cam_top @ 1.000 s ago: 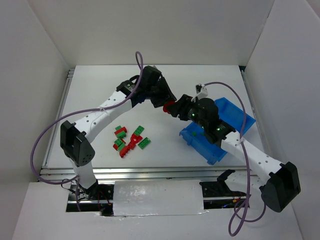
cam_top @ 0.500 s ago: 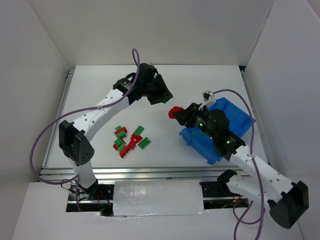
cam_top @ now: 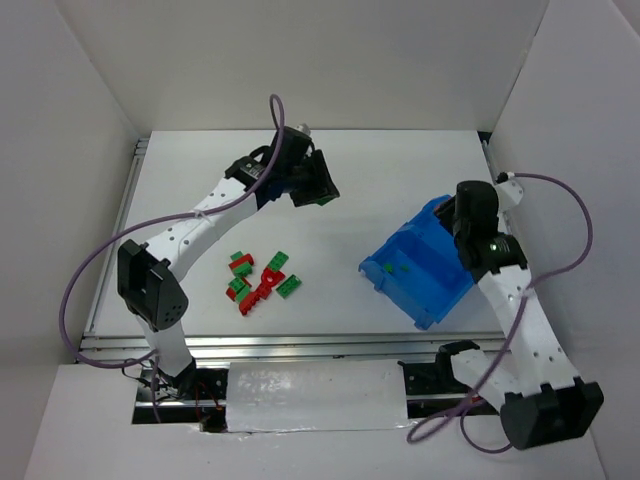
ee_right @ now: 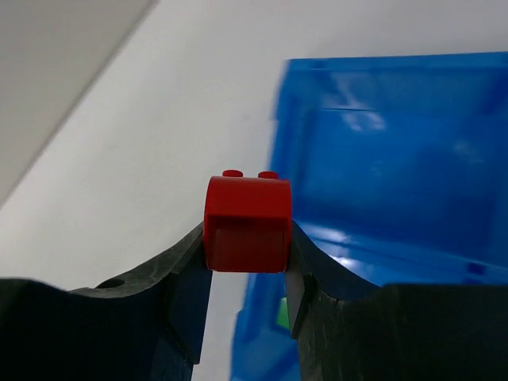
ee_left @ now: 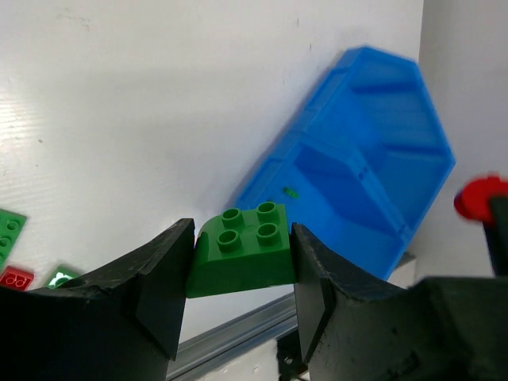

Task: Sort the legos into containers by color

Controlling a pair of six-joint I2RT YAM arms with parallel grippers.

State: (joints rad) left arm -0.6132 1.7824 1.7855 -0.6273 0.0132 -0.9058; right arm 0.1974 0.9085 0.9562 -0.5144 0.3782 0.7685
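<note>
Next, my left gripper moves to the right in the top view over the bin's near section (cam_top: 418, 280) (ee_left: 333, 214) and releases there, since green bricks already lie inside it.
My left gripper (cam_top: 316, 190) is shut on a green brick (ee_left: 242, 251) with four studs and holds it above the table, left of the blue bin (cam_top: 432, 282). My right gripper (cam_top: 455, 210) is shut on a red brick (ee_right: 248, 224) over the bin's far end; the arm hides this brick in the top view. The left wrist view shows the bin (ee_left: 361, 151) with its inner divider and the red brick (ee_left: 481, 198) at the right edge. A small green brick (cam_top: 396, 268) lies in the bin's near compartment. Several red and green bricks (cam_top: 260, 280) lie in a pile on the table.
White walls stand round the white table (cam_top: 200, 180). A metal rail (cam_top: 300, 345) runs along the near edge. The bin (ee_right: 397, 159) lies at an angle at the right side. Purple cables loop off both arms.
My right arm has swung right from the table's middle to over the bin's far end, carrying the red brick. My left gripper has drawn back slightly, still holding the green brick.
</note>
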